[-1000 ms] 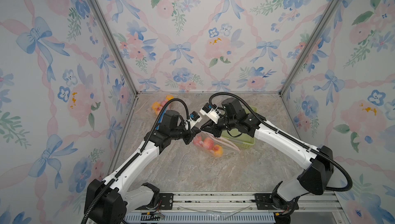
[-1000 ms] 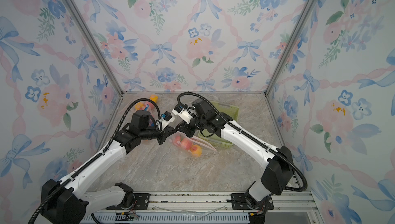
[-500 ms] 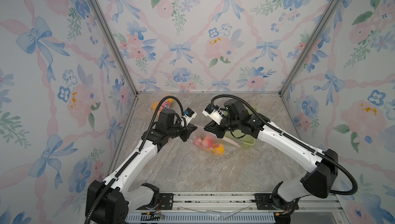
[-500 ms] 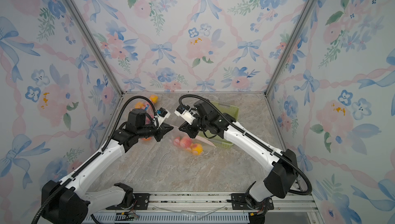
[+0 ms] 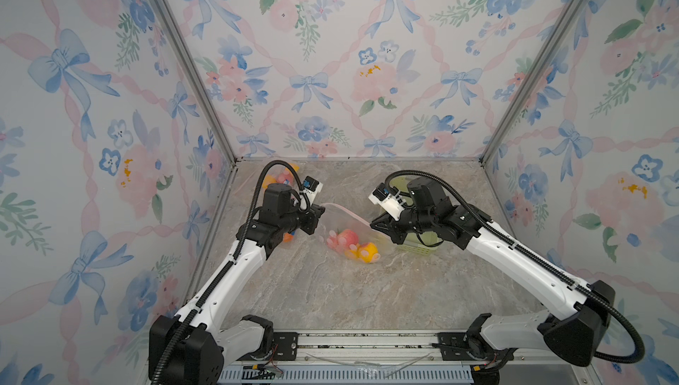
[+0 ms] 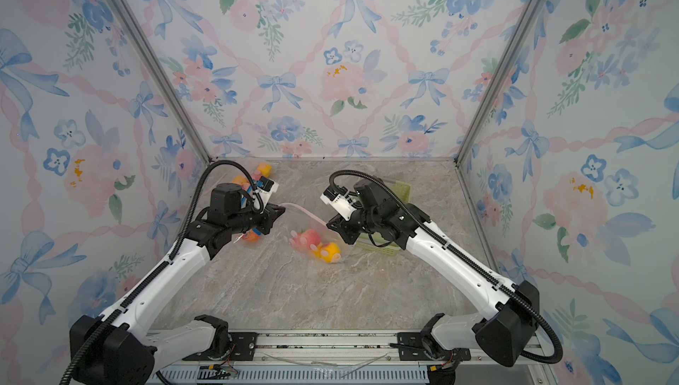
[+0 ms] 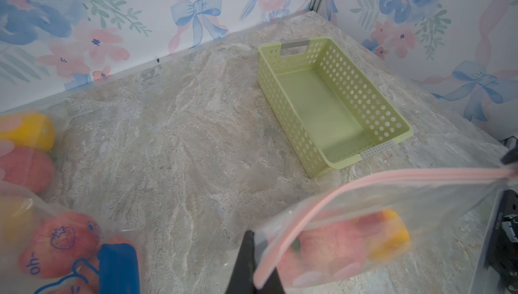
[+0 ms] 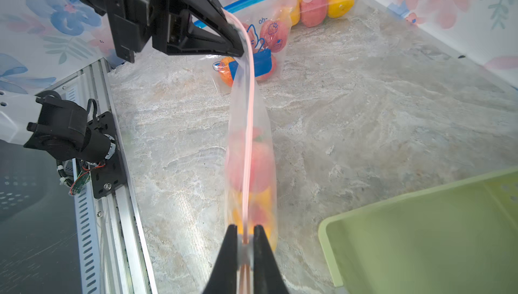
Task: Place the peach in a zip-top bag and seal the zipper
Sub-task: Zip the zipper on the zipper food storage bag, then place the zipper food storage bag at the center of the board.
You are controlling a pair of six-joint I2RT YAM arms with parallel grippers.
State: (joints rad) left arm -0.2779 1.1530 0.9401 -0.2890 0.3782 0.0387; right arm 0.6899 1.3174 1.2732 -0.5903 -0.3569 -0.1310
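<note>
Next, my right gripper carries the fruit-filled bag outward, lowers it beside the basket and releases the bag's zipper, since bare tabletop lies outward and below.
A clear zip-top bag (image 5: 354, 223) (image 6: 312, 226) with a pink zipper (image 8: 249, 138) (image 7: 364, 182) hangs stretched between my two grippers, its bottom resting on the marble table. Inside lie a red-pink peach (image 5: 347, 237) (image 6: 310, 236) (image 8: 256, 166) (image 7: 328, 245) and a yellow-orange fruit (image 5: 367, 252). My left gripper (image 5: 321, 210) (image 6: 282, 209) (image 7: 256, 253) (image 8: 238, 51) is shut on the zipper's left end. At the other end, my right gripper (image 5: 373, 224) (image 6: 329, 223) (image 8: 246, 232) is shut on the pink strip.
A light green perforated basket (image 7: 286, 104) (image 8: 392, 202) (image 5: 422, 251) stands empty just right of the bag, under my right arm. Two other bags of fruit (image 8: 260, 48) (image 7: 64, 239) (image 6: 262, 170) lie by the left wall, behind my left arm.
The grippers were close together at the bag's left end. The right one has moved right along the zipper and the left one slightly back left, drawing the strip out.
</note>
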